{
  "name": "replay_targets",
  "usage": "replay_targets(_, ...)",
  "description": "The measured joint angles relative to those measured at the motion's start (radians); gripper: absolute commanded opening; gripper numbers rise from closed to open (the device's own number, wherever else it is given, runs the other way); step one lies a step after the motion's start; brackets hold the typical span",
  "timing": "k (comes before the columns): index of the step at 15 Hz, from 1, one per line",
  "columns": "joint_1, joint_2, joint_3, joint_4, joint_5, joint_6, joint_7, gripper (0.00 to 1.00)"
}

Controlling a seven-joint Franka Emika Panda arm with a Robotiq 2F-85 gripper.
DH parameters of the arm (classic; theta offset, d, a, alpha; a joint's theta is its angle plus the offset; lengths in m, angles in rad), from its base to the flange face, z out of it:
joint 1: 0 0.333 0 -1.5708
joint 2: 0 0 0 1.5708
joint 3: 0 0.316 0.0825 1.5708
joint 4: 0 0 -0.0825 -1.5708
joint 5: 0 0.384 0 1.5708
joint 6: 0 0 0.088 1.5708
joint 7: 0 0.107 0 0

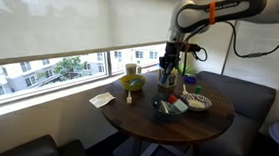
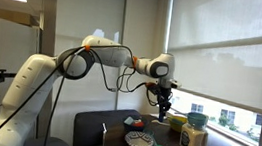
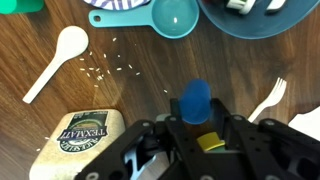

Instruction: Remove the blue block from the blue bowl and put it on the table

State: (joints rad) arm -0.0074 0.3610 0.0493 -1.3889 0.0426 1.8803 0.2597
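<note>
Next, my gripper lowers to the open spot of bare wood (image 3: 150, 106) below it beside the Texmati jar, clear of the blue bowl (image 3: 255, 22), and releases the block.
In the wrist view my gripper (image 3: 196, 122) is shut on the blue block (image 3: 195, 97), a small rounded blue piece held between the fingers above the brown wooden table (image 3: 130, 95). A small part of the yellow bowl shows behind the block, beyond the jaws. The dark navy blue bowl (image 3: 255, 22) lies at the top right of this view, apart from the gripper, with white items in it. In an exterior view the gripper (image 1: 166, 66) hangs above the round table (image 1: 211, 126), up and to the left of the blue bowl (image 1: 167, 109).
A teal measuring cup (image 3: 170, 17), a white spoon (image 3: 60, 58), a Texmati rice container (image 3: 80, 140) and a white fork (image 3: 270, 100) lie on the table with scattered grains. A yellow bowl (image 1: 132, 83) and a patterned plate (image 1: 197, 101) stand nearby. A jar (image 2: 194, 139) stands on the table.
</note>
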Motion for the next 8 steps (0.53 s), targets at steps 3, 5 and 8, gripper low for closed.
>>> replay_targets(3, 0.018, 0.026, -0.001, 0.046, -0.001, -0.008, 0.003, 0.1)
replay_targets(5, 0.022, 0.028, -0.005, 0.046, -0.003, -0.008, 0.004, 0.1)
replay_targets(8, 0.052, 0.056, -0.017, 0.054, -0.037, -0.065, 0.045, 0.1)
